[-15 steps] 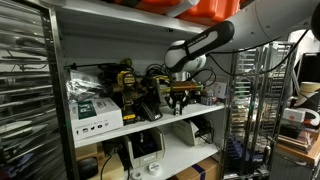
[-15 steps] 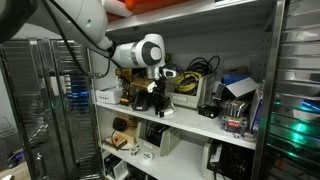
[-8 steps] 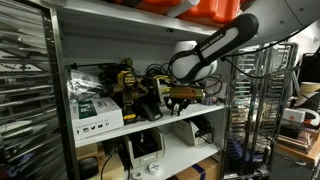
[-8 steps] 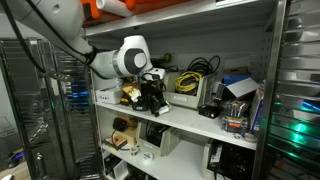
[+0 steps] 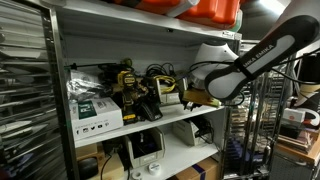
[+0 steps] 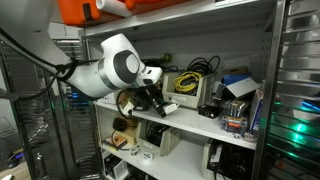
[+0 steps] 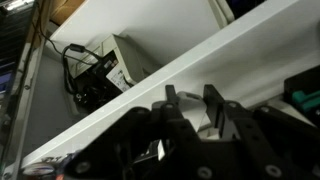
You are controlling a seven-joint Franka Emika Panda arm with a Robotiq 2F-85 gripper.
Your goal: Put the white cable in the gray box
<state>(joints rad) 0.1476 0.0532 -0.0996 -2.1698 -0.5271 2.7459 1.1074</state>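
Note:
The gripper rises next, since the box's rim is above my fingertips. It moves outward over the yellow coil (image 6: pixel 188 82), then lowers into the gray box and releases the cable.
My gripper (image 5: pixel 188 97) has drawn back from the middle shelf and hangs in front of its edge; it also shows in an exterior view (image 6: pixel 160 100). In the wrist view the jaws (image 7: pixel 193 112) are nearly closed on a small pale, cream piece that looks like the white cable (image 7: pixel 196 122). The same cream bit shows at the fingertips (image 5: pixel 191 97). A low light-grey box (image 6: pixel 186 103) stands on the shelf under a yellow coil (image 6: pixel 188 82), just beside the gripper.
The middle shelf (image 5: pixel 150 125) is crowded: a white carton (image 5: pixel 95 112), a yellow-black tool (image 5: pixel 126 80), black coiled cables (image 5: pixel 155 74). Wire racks stand at both sides (image 5: pixel 25 100). The wrist view shows the shelf edge (image 7: pixel 200 60) and a lower device with black leads (image 7: pixel 95 68).
The arm has pulled out and away from the shelf, the gripper lifting off the shelf surface with the pale piece between its jaws.

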